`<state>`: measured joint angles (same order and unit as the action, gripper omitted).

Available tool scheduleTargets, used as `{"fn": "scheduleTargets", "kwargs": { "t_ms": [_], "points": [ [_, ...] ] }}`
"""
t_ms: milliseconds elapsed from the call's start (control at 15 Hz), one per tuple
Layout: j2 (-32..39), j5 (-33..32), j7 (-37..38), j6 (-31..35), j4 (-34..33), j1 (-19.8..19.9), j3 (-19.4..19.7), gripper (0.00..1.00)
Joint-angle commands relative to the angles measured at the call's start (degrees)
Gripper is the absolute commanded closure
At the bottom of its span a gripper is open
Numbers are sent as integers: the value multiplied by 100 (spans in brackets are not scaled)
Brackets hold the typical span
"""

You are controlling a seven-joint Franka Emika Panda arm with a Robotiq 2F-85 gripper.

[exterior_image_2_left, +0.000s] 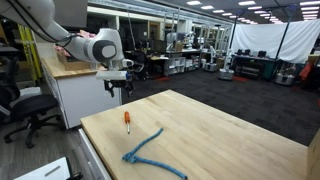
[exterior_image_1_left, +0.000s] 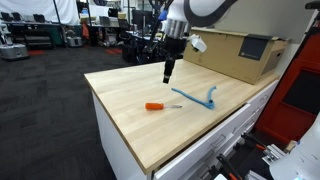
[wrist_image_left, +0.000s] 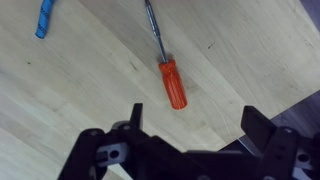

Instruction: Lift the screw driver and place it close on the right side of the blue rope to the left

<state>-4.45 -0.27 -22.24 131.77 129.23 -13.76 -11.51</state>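
Note:
My gripper moves down to the orange handle next, turning slightly to line up with the screw driver (exterior_image_1_left: 160, 106), since it lies slanted.
The screw driver (exterior_image_1_left: 160, 106) has an orange handle and a thin silver shaft and lies flat on the wooden table in both exterior views (exterior_image_2_left: 127, 122). In the wrist view its handle (wrist_image_left: 172, 83) lies just ahead of my fingers. The blue rope (exterior_image_1_left: 199, 98) lies next to the shaft tip, with a hooked bend at one end; it also shows in an exterior view (exterior_image_2_left: 148, 149), and one end shows at the wrist view's top left (wrist_image_left: 42, 18). My gripper (exterior_image_1_left: 168, 74) (exterior_image_2_left: 117, 88) hovers above the table, open and empty (wrist_image_left: 192, 118).
A large cardboard box (exterior_image_1_left: 240, 52) stands at the back of the wooden table (exterior_image_1_left: 130, 85). The table edge (exterior_image_2_left: 95, 150) drops off near the rope. Office chairs and lab benches stand beyond the table.

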Motion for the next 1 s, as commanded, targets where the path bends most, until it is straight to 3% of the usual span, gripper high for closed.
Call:
{"fn": "scheduleTargets", "kwargs": {
  "t_ms": [0, 533, 933],
  "points": [
    [514, -86, -513, 556, -21, -16, -40, 0],
    [1495, -309, -1522, 680, -390, 74, -132, 0],
    [2249, -383, -1794, 644, -914, 94, -236, 0]
  ]
}}
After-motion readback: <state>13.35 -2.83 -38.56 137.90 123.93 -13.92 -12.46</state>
